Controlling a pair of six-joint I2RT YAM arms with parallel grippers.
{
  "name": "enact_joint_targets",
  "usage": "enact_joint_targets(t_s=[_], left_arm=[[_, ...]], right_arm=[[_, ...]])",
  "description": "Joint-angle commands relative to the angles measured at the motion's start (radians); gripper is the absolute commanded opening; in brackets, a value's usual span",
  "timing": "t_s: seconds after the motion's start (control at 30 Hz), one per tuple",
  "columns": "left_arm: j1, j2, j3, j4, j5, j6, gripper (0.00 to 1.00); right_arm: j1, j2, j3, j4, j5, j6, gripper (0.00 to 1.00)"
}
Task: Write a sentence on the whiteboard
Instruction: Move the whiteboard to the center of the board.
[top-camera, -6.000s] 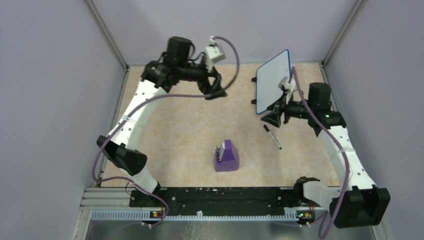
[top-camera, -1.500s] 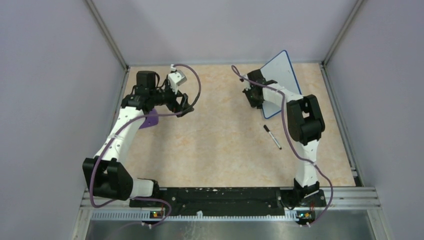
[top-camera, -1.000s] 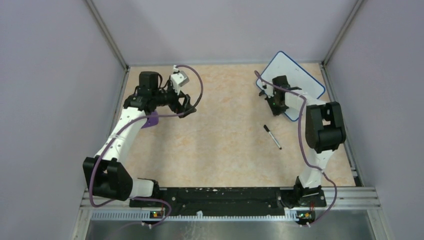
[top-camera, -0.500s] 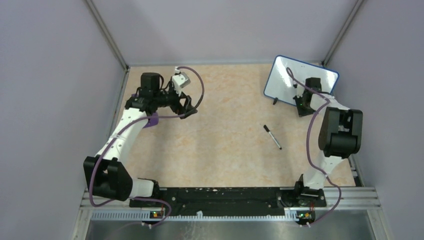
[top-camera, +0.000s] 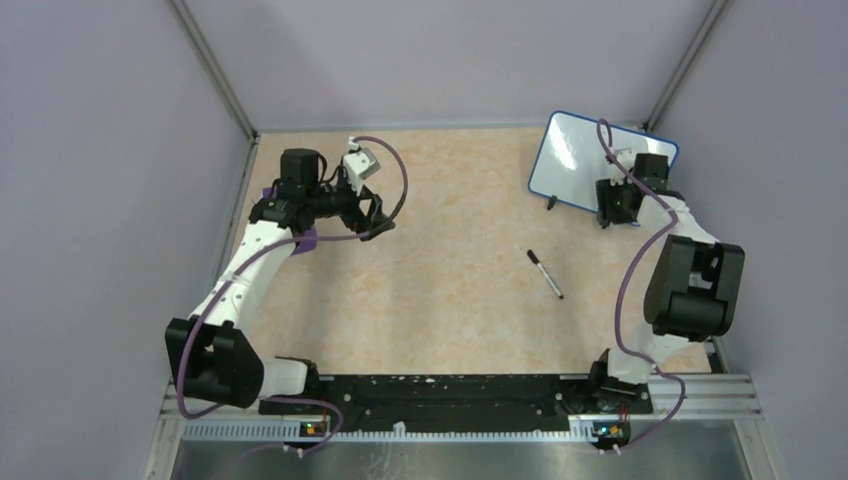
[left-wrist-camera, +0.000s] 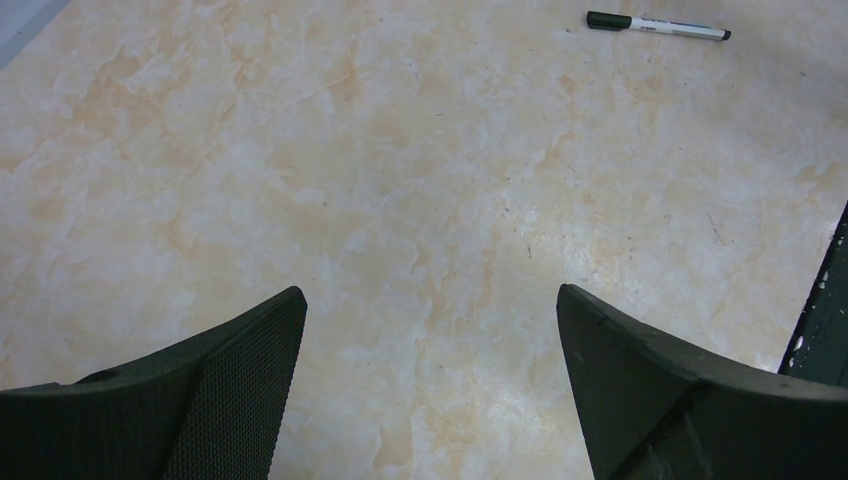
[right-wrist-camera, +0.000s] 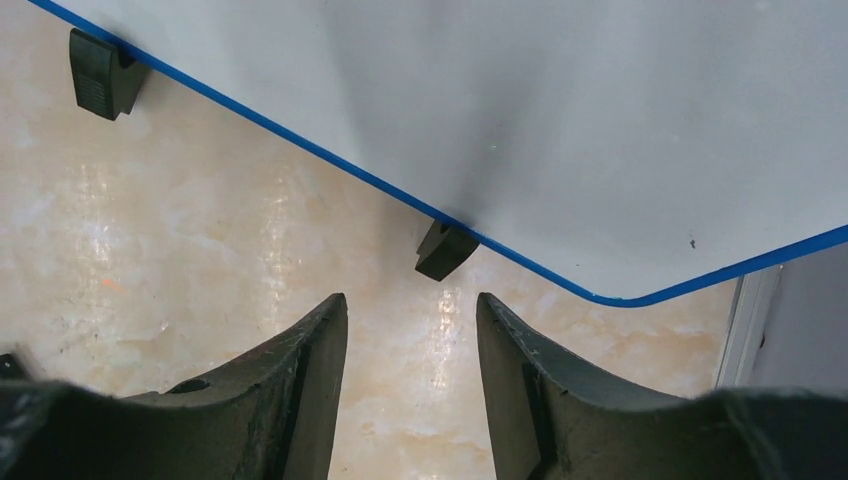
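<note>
My right gripper's open fingers will next go down and close around the whiteboard's black foot nearer the wall (right-wrist-camera: 446, 252), which sticks out from the whiteboard's blue edge.
The whiteboard (top-camera: 578, 160) stands at the back right on two black feet, its blue-framed face blank; no sentence shows on it. In the right wrist view the whiteboard (right-wrist-camera: 520, 100) fills the top, one foot (right-wrist-camera: 443, 249) just ahead of the fingertips. My right gripper (top-camera: 613, 205) (right-wrist-camera: 411, 300) is open and empty, close in front of the board's lower edge. A black-capped marker (top-camera: 545, 273) lies on the table mid-right, also in the left wrist view (left-wrist-camera: 657, 24). My left gripper (top-camera: 372, 210) (left-wrist-camera: 430, 295) is open and empty over bare table at the back left.
A purple wedge (top-camera: 304, 240) lies at the left, mostly hidden under my left arm. The enclosure's rail and wall (right-wrist-camera: 760, 320) run just right of the whiteboard. The black base rail (top-camera: 440, 390) spans the near edge.
The whiteboard has turned and slid to the back right corner with my right gripper, which now sits open in front of it. The purple wedge went from the centre to the left.
</note>
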Motion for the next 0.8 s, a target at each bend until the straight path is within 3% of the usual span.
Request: enact_joint_targets(t_s=[0.0, 0.5, 0.77], left_arm=[[-0.003, -0.052, -0.017, 0.054, 0.033, -0.024, 0.99], [-0.003, -0.087, -0.035, 0.066, 0.025, -0.032, 0.99], [-0.003, -0.096, -0.038, 0.073, 0.039, -0.048, 0.99]], right_arm=[[0.0, 0.032, 0.054, 0.018, -0.007, 0.055, 0.49], [0.0, 0.149, 0.073, 0.101, 0.085, 0.134, 0.46], [0.0, 0.178, 0.088, 0.149, 0.096, 0.133, 0.32]])
